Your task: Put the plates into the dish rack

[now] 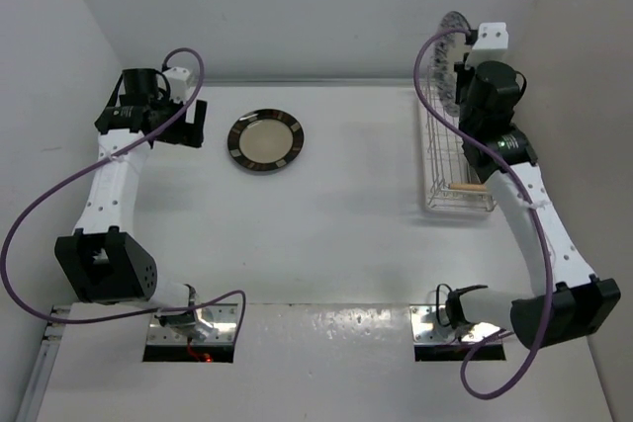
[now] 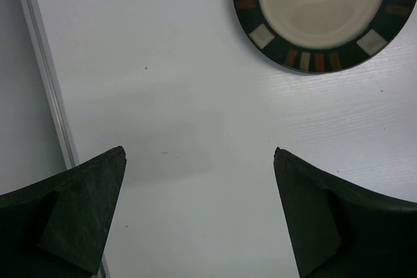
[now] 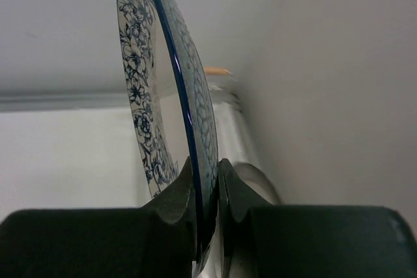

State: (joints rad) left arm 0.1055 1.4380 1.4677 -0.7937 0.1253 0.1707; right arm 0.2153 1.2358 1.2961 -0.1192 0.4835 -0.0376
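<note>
The near half of the rack is below and back from the plate. My right gripper will tilt downward next and move back and down to let go of the plate.
The dark-rimmed plate with a cream centre [image 1: 265, 139] lies flat on the table at the back; it also shows in the left wrist view [image 2: 319, 4]. My left gripper [image 1: 191, 130] hovers to its left, open and empty [image 2: 199, 154]. The white wire dish rack [image 1: 460, 170] stands at the right, with a wooden handle [image 1: 467, 186] at its near end. My right gripper [image 1: 459, 68] is over the rack's far end. It is shut [image 3: 208, 174] on the rim of the white and blue floral plate [image 3: 163, 96], held upright on edge [image 1: 451, 32]. The edge of a grey-rimmed plate can be made out in the rack.
The white side wall [image 3: 339, 83] runs close along the rack's right. A wooden handle [image 3: 217, 70] shows beyond the held plate. A pale curved edge [image 3: 260, 183] sits just right of my fingers; I cannot tell what it is. A metal strip [image 2: 45, 83] borders the table's back.
</note>
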